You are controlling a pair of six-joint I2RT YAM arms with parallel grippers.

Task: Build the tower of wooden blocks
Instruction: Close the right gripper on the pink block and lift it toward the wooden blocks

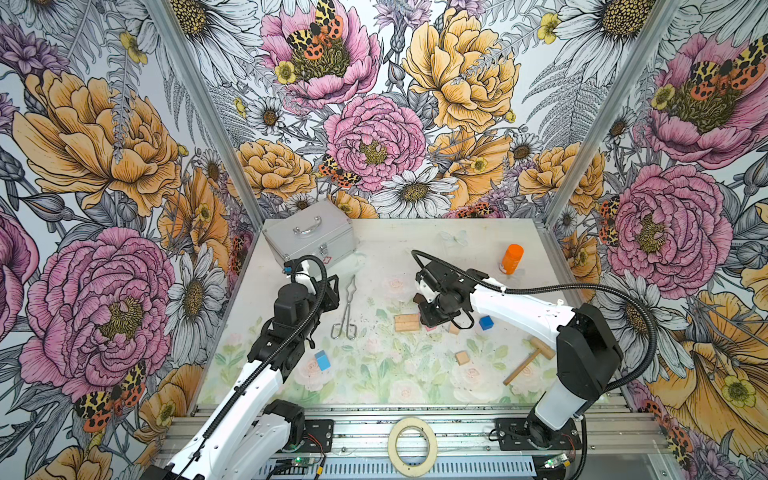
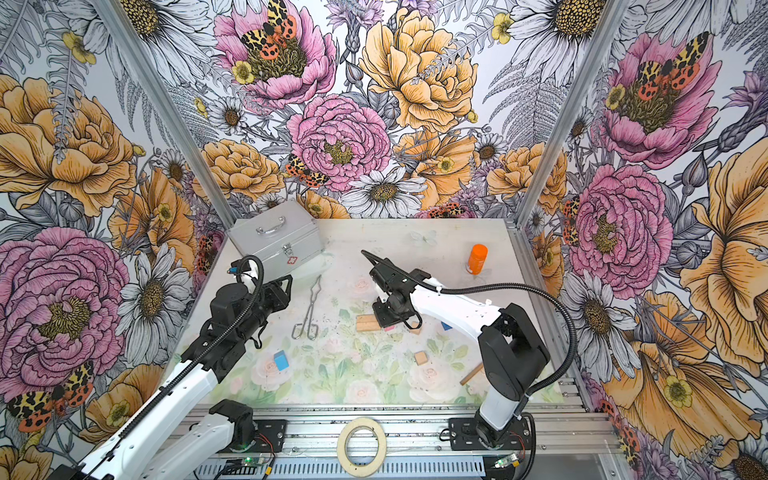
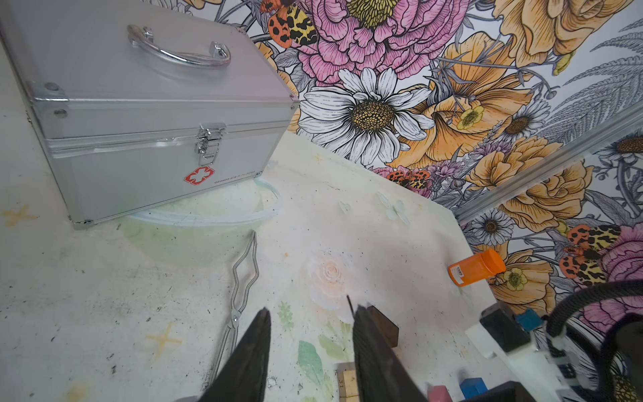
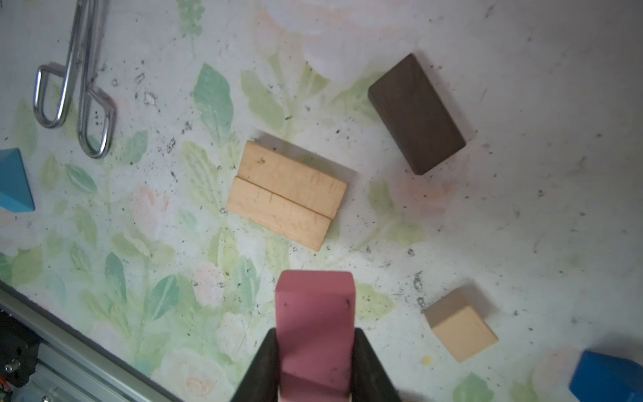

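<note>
My right gripper should next move back and down to let go of the pink bar (image 4: 315,306), because the bare tabletop short of the tan bars is lower and further back than the gripper.
My right gripper (image 4: 315,334) is shut on a pink bar (image 4: 315,306) and holds it just above the table. Just beyond it, two tan bars (image 4: 287,195) lie flat side by side with nothing on them; they show in both top views (image 1: 407,322) (image 2: 368,323). A dark brown bar (image 4: 415,113) lies past them. A tan cube (image 4: 461,325) and a blue cube (image 4: 607,377) sit to the right, and another tan cube (image 1: 461,357) is nearer the front. A second blue cube (image 1: 322,360) rests by the left arm. My left gripper (image 3: 312,311) hangs open and empty near the tongs.
Silver tongs (image 1: 347,307) lie left of the blocks. A silver case (image 1: 309,237) stands at the back left and an orange bottle (image 1: 512,259) at the back right. A wooden mallet (image 1: 530,359) lies at the front right. A tape ring (image 1: 412,446) rests on the front rail.
</note>
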